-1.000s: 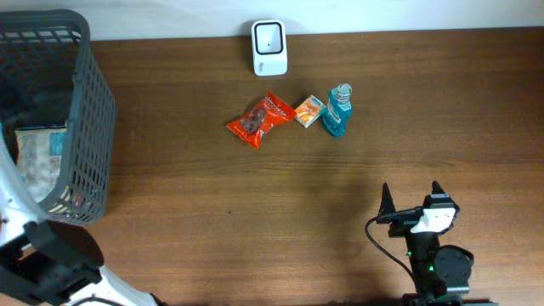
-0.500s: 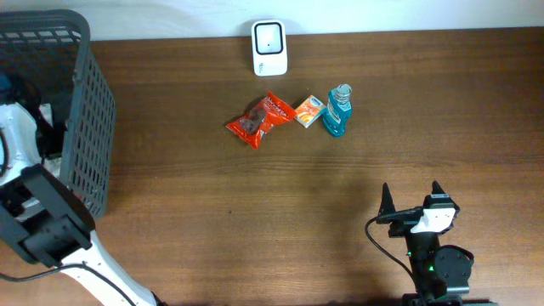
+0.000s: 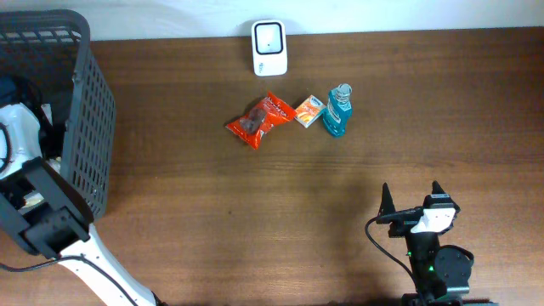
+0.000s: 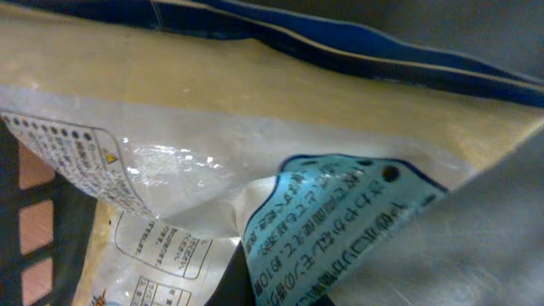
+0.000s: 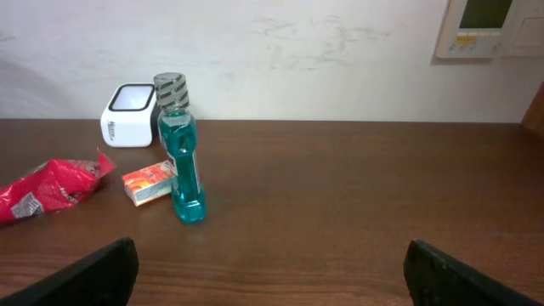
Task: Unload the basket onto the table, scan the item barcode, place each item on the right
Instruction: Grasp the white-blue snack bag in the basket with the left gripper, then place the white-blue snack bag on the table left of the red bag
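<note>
Next, the left gripper lifts out of the grey basket, then lowers beside the red snack packet, where the table is empty.
A white and cream plastic packet (image 4: 212, 127) with printed labels and a light-blue patch (image 4: 340, 212) fills the left wrist view at very close range. My left gripper is down inside the grey basket (image 3: 85, 127), shut on that packet at the flap; its fingertips are hidden. Both arms show from overhead. The white scanner (image 3: 269, 47) stands at the table's far edge. My right gripper (image 5: 272, 272) rests open near the front right of the table, nothing between its fingers (image 5: 102, 272).
A red snack packet (image 3: 259, 119), a small orange box (image 3: 308, 111) and an upright teal bottle (image 3: 338, 110) sit in a row in front of the scanner. The basket's tall mesh wall rises at the table's left end.
The left arm has gone down into the basket and its gripper has closed there. The right arm and the items on the table have not moved.
</note>
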`<state>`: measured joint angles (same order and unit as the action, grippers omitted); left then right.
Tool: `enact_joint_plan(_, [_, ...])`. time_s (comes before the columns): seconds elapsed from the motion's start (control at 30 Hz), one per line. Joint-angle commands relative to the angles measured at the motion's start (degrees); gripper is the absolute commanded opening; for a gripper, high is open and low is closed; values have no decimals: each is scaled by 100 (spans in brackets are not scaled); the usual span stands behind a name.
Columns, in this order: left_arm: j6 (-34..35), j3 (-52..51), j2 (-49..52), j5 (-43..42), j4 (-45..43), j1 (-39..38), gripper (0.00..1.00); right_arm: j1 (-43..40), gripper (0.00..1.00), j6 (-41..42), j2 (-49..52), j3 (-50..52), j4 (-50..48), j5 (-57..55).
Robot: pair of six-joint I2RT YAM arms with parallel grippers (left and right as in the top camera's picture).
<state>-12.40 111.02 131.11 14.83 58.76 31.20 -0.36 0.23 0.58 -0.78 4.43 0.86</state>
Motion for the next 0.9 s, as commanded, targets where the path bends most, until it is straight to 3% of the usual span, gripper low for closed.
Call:
enact_joint_plan(0.0, [664,728,221,-367,385,9,0,35,99,66,-37,46,13,-50])
enact_joint_plan(0.2, [1510,3016,-675,-2557,861,9,0,35,98,66,-37,46,13,-48])
enact_joint_plan(0.33, [2199,4369,-1467,-3499,866,-118,0,35,99,66,-37,46,13,-48])
enact_joint_plan(0.5, [2651,4546,-2297,-4671,1211,-922,0,35,99,66,-37,46,13,-50])
enact_joint_plan(0.7, [2603,4343,-1943,-3486,2802,-3064,0,35,98,66,-37,46,13,-50])
enact_joint_plan(0.87, [2608,3571,-1191,-1759,3797,-4450,0,35,99,66,-37,46,13,-50])
